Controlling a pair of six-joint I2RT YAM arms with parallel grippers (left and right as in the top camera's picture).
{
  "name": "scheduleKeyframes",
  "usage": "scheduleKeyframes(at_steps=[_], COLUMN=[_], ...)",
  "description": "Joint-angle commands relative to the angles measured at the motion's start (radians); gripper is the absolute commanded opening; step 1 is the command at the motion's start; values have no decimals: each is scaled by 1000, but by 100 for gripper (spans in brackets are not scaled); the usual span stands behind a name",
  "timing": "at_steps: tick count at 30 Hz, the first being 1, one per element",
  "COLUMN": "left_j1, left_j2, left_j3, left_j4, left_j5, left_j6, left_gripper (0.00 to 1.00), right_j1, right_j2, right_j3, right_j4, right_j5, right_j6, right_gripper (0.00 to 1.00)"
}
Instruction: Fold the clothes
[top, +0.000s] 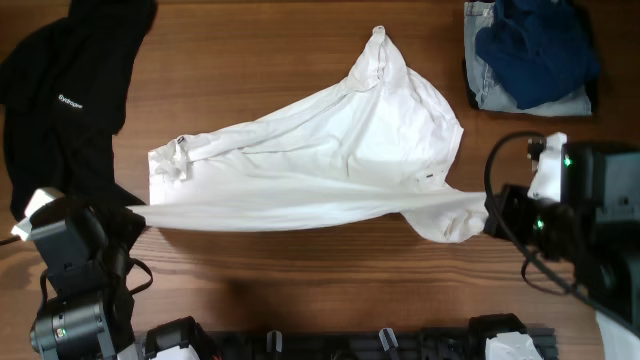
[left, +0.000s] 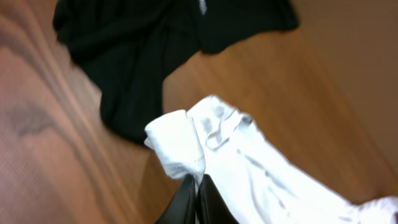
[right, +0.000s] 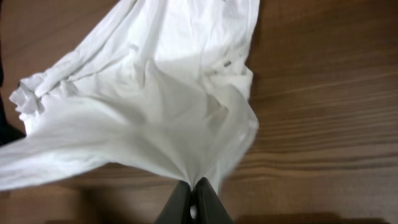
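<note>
The right gripper carries the taut end outward and down onto the shirt's flat body (top: 420, 142) (right: 212, 32) next, doubling the cloth, and lets go of it.
A large white T-shirt (top: 320, 160) lies crumpled across the middle of the wooden table, stretched taut along its near edge between both grippers. No lettering shows on it. My left gripper (left: 198, 180) is shut on the shirt's left end (left: 186, 146), seen overhead at the lower left (top: 135, 212). My right gripper (right: 191, 183) is shut on the shirt's right end (right: 174, 124), seen overhead at the right (top: 487, 215). A black garment with small white text (top: 70, 90) lies at the far left and also shows in the left wrist view (left: 155, 43).
A stack of folded clothes, dark blue on top of light denim (top: 530, 55), sits at the back right corner. Bare wooden table (top: 300, 270) runs along the front, with dark equipment at the front edge (top: 350, 345).
</note>
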Motion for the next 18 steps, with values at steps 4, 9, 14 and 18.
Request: scheduleKeyframes(at_steps=[4,9,14,18], left_j1=[6,6,3,-6], left_j2=[158,454,827,1013], left_j3=[-12,-19,-19,-19], left_j4=[-82,5,193,273], left_j5=[12,12,24,57], left_j6=[15,15,12,12], left_gripper=[4,4,4,4], right_j1=[-5,-5,-5,-4], right_j2=[380,692,919,971], right_j3=[8,8,8,8], right_j4=[166,402,566,633], right_j5=[10,-26,-74,-78], right_j6=[-101,-155,-181,-191], right_gripper=[4,4,4,4])
